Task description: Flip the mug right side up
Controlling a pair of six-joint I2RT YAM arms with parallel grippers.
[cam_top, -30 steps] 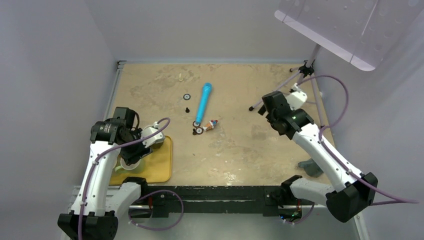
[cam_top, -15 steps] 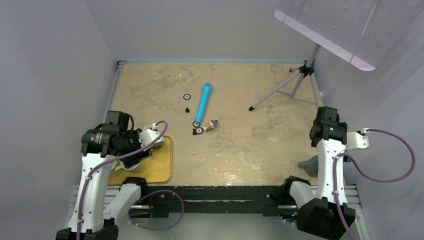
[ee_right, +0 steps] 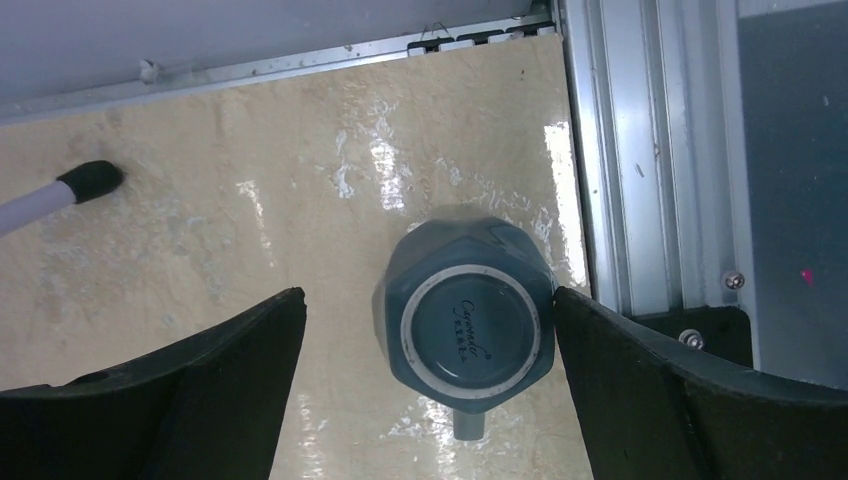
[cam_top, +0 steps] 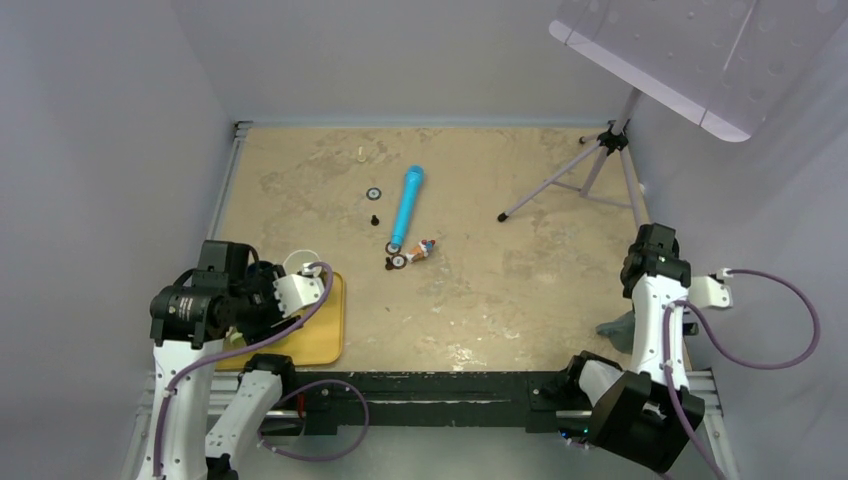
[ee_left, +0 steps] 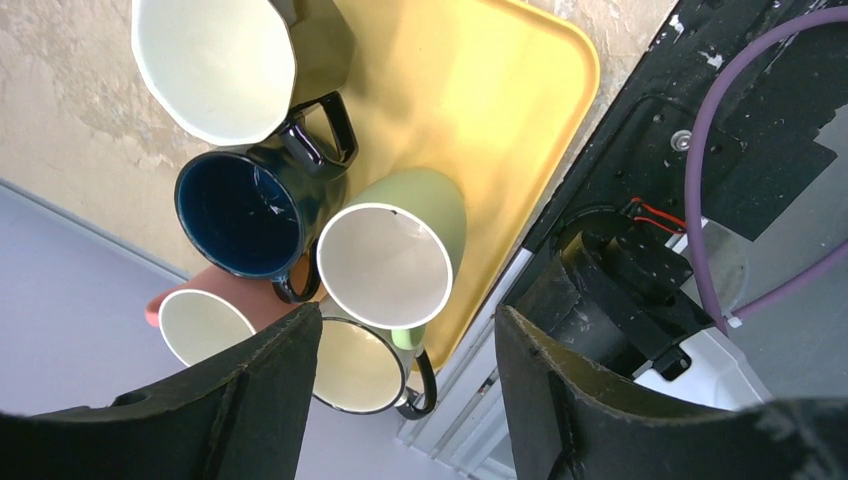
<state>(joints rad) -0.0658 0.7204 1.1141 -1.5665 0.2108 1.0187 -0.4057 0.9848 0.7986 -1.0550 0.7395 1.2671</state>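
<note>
The mug's handle [cam_top: 604, 327] [ee_right: 469, 425] is below the robot's right gripper, to its left in the top view, so the right gripper should next turn level and come down onto the handle.
A grey-blue mug [ee_right: 468, 325] stands upside down at the table's near right edge, base up, its handle pointing toward the bottom of the right wrist view. My right gripper [ee_right: 428, 293] is open and empty above it, one finger on each side, not touching. In the top view the mug [cam_top: 620, 328] is partly hidden by the right arm. My left gripper [ee_left: 408, 310] is open and empty, high above a yellow tray [ee_left: 520, 90] of upright mugs.
The tray [cam_top: 322, 335] holds several upright mugs, among them a navy one [ee_left: 240, 215] and a green one [ee_left: 385, 265]. A blue tube [cam_top: 406, 205] and small parts [cam_top: 410, 252] lie mid-table. A tripod [cam_top: 590, 170] stands at the back right. A metal rail [ee_right: 640, 150] runs beside the mug.
The right arm has swung from near the tripod back to the near right corner, above the upside-down mug. The left arm has moved only slightly, rising a little, still above the tray.
</note>
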